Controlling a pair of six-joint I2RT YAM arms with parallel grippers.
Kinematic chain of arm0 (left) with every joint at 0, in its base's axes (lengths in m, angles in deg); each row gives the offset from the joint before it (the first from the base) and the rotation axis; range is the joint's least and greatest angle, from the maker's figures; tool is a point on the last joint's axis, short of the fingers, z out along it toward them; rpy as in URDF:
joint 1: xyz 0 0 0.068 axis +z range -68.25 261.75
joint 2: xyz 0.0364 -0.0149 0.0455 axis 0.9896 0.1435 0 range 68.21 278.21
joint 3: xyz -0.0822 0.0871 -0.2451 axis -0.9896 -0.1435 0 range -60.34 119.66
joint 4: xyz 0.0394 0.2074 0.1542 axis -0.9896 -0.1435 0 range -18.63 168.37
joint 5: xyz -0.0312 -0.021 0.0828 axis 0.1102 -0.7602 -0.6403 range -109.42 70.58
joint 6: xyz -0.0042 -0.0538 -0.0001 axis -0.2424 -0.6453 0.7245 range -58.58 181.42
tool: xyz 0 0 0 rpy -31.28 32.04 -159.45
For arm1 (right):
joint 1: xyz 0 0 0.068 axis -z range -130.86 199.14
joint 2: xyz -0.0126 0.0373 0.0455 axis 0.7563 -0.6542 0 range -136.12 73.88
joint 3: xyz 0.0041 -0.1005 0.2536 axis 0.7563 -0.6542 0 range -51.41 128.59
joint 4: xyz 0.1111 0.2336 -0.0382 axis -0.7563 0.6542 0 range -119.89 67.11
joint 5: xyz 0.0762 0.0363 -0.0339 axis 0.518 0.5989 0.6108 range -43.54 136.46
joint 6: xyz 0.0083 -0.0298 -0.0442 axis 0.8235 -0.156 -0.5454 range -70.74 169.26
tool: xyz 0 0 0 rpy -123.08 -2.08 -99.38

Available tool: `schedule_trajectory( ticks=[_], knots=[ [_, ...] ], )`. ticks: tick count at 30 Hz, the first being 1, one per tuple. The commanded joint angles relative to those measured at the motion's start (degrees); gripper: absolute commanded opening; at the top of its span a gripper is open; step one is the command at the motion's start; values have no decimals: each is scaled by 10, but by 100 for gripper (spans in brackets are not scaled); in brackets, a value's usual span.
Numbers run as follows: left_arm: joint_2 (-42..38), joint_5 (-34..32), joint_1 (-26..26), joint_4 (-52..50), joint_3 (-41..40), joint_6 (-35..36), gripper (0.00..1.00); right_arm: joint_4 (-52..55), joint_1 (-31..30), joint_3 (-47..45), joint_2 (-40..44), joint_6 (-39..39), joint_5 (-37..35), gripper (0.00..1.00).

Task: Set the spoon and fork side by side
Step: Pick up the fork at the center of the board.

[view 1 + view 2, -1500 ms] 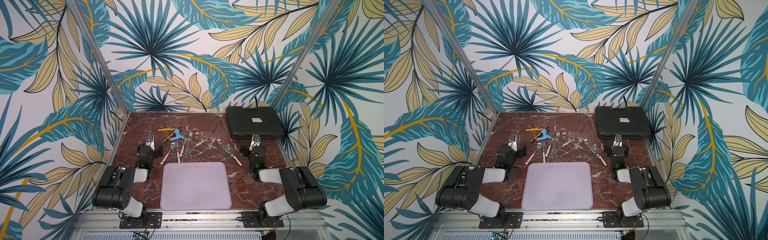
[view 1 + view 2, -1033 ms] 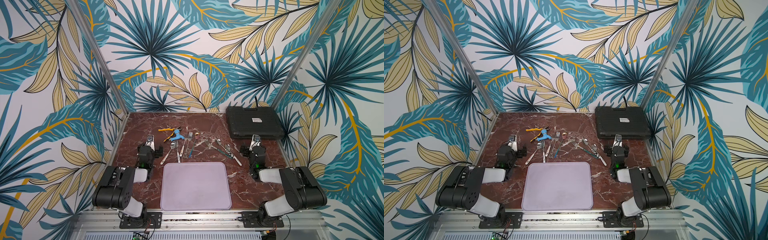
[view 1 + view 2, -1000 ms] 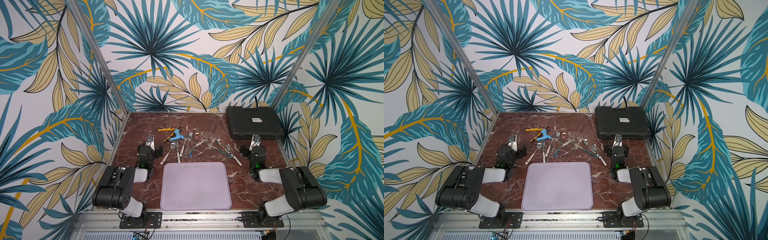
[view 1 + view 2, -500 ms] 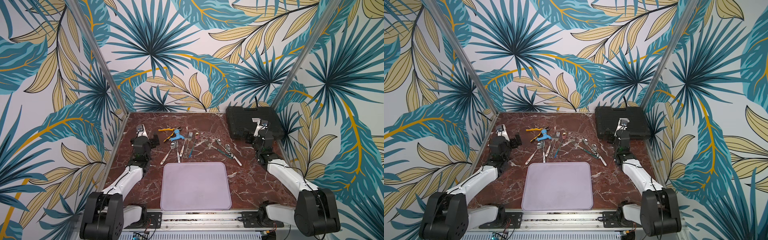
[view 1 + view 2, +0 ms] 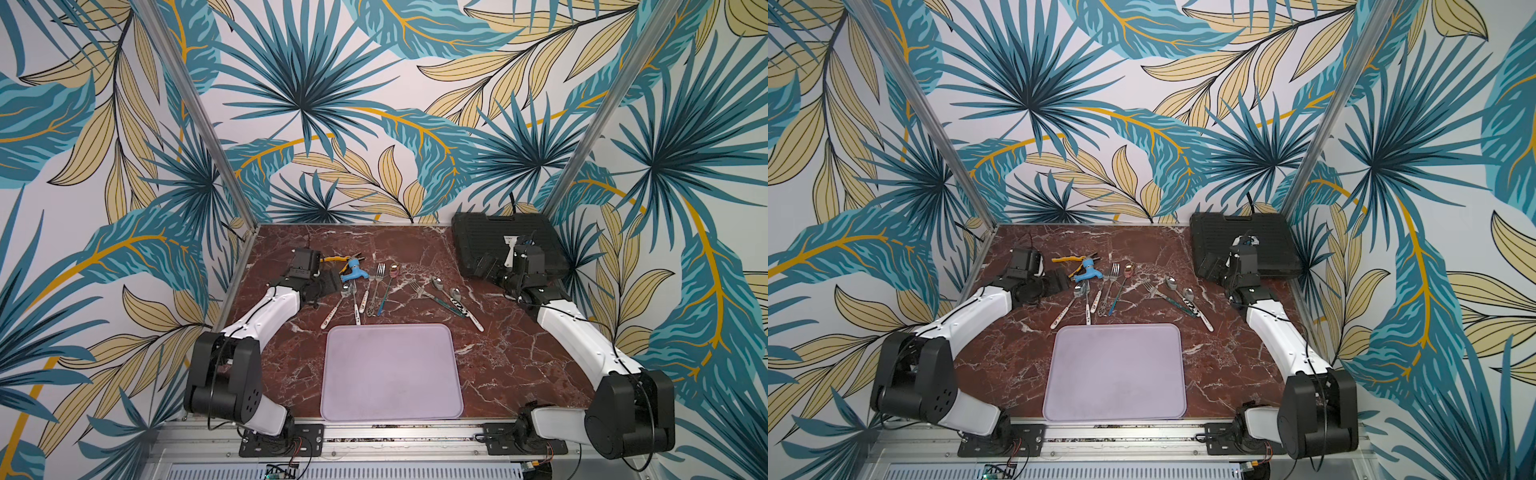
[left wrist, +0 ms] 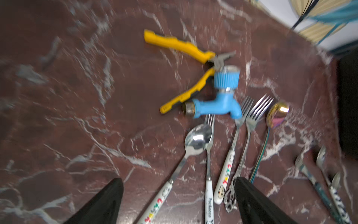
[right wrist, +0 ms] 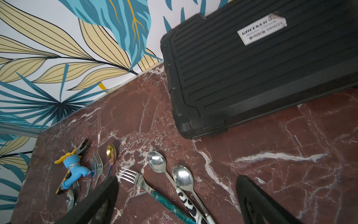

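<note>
The left gripper moves down and toward the lilac mat (image 5: 390,374) onto the white Pochacco handle (image 5: 357,313) next, since that handle lies below my open fingers, nearer the mat.
Two groups of cutlery lie on the red marble table behind a lilac mat (image 5: 390,374). The left group holds a white-handled spoon (image 6: 197,139), several forks (image 6: 259,108) and an iridescent spoon (image 6: 277,116). The right group holds a teal-handled fork (image 7: 131,177), a cow-patterned spoon (image 7: 157,162) and a plain spoon (image 7: 183,176). My left gripper (image 5: 330,282) hovers open at the left group's edge; in its wrist view the left gripper (image 6: 178,185) has handles between its jaws, untouched. My right gripper (image 5: 484,266) hangs open to the right of the right group, and the right gripper (image 7: 177,181) holds nothing.
Yellow pliers (image 5: 334,258) and a blue plastic tap (image 5: 353,272) lie just behind the left group, the tap touching the fork tines. A black tool case (image 5: 498,237) fills the back right corner, close behind my right wrist. Patterned walls enclose the table.
Both arms have risen from their folded rest near the mat's back corners and stretched towards the back, the grippers now at either side of the cutlery. No cutlery has moved.
</note>
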Motion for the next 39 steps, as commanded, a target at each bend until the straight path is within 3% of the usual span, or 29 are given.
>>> schedule_trajectory(
  ticks=[1, 9, 12, 19, 39],
  knots=[
    [18, 12, -34, -67, 32, -32, 91, 20, 1, -23, 6, 11, -31, 99],
    [69, -38, -98, -113, 62, -66, 84, 22, 1, -58, 43, 1, -57, 100],
    [85, -57, -102, -131, 78, -67, 82, 23, 1, -68, 56, 1, -59, 100],
    [130, -62, -116, -146, 114, -58, 66, 7, 1, -94, 74, -1, -70, 99],
    [208, -63, -128, -157, 136, -41, 34, 17, 1, -101, 75, -13, -80, 99]
  ],
)
